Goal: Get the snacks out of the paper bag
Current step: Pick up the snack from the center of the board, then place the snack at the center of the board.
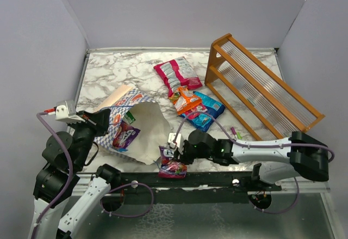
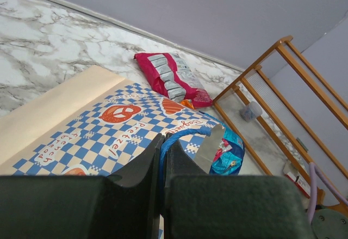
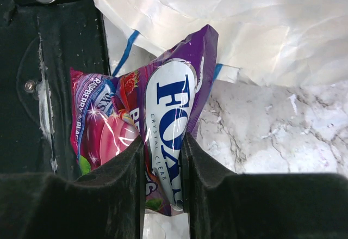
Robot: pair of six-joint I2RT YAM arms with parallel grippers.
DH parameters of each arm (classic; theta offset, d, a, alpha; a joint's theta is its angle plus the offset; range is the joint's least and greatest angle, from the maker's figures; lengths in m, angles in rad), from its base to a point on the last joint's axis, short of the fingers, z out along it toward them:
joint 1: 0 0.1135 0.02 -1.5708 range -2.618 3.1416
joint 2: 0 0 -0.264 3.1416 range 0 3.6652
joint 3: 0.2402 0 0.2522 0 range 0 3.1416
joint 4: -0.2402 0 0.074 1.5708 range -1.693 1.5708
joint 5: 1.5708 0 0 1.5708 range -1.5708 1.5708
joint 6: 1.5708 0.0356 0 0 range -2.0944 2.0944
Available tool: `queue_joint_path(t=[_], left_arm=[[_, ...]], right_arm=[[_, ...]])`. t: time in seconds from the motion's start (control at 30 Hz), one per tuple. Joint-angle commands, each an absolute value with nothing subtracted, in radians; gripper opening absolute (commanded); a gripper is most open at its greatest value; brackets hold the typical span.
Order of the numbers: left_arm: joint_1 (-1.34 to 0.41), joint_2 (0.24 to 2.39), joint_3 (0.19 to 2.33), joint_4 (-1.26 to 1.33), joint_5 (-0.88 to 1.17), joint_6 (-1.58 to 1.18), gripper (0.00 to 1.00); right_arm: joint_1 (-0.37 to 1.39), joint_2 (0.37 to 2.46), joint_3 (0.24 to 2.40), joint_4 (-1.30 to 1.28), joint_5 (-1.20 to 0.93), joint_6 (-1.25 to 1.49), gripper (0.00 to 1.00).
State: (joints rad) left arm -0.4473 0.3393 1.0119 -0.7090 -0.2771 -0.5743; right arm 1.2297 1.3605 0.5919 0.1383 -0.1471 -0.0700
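Observation:
My right gripper should carry the purple packet outward from the bag's opening and release it over the near end of the pink-and-white packet (image 1: 176, 74), since other snacks lie there.
The blue-and-white checkered paper bag (image 1: 130, 122) lies on its side at the left, its cream mouth facing right. My left gripper (image 1: 103, 120) is shut on the bag's blue handle (image 2: 182, 136). My right gripper (image 1: 173, 153) is shut on a purple packet (image 3: 166, 135) and holds it just outside the bag's mouth, at the table's front edge (image 1: 173, 165). Another purple packet (image 1: 127, 136) and a green one (image 1: 129, 117) show inside the bag. A pink-and-white packet (image 1: 176, 74), an orange one (image 1: 185, 99) and a blue one (image 1: 205, 110) lie on the table.
An orange wooden slatted rack (image 1: 261, 86) lies tilted at the right back. A thin pen (image 1: 232, 134) lies near the rack's front. Grey walls close the table on three sides. A black rail (image 1: 217, 178) runs along the front edge.

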Motion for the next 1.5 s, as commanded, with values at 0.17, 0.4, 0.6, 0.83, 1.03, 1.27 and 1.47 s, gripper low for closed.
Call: queue_joint_path(t=[0.17, 0.4, 0.6, 0.83, 1.03, 1.27, 1.47], left_arm=[[-0.447, 0.325, 1.034, -0.71, -0.31, -0.571, 0.0], [-0.447, 0.33, 1.093, -0.743, -0.405, -0.514, 0.0], [-0.446, 0.33, 1.12, -0.768, -0.491, -0.495, 0.0], [-0.446, 0.328, 1.13, -0.766, -0.489, -0.493, 0.0], [-0.446, 0.314, 1.121, -0.778, -0.46, -0.521, 0.0], [-0.446, 0.308, 1.098, -0.772, -0.405, -0.557, 0.0], [-0.447, 0.304, 1.097, -0.786, -0.383, -0.578, 0.0]], right_arm=[[1.227, 1.138, 0.694, -0.096, -0.154, -0.154, 0.01], [1.227, 0.98, 0.839, -0.342, 0.052, -0.176, 0.01], [1.227, 0.854, 0.96, -0.311, 0.186, -0.104, 0.08], [1.227, 0.916, 0.971, -0.136, 0.585, -0.108, 0.01], [1.141, 1.071, 0.979, -0.028, 0.691, -0.103, 0.02], [0.901, 1.334, 1.044, -0.028, 0.366, 0.059, 0.01], [0.812, 1.543, 1.196, -0.018, 0.285, 0.115, 0.01]])
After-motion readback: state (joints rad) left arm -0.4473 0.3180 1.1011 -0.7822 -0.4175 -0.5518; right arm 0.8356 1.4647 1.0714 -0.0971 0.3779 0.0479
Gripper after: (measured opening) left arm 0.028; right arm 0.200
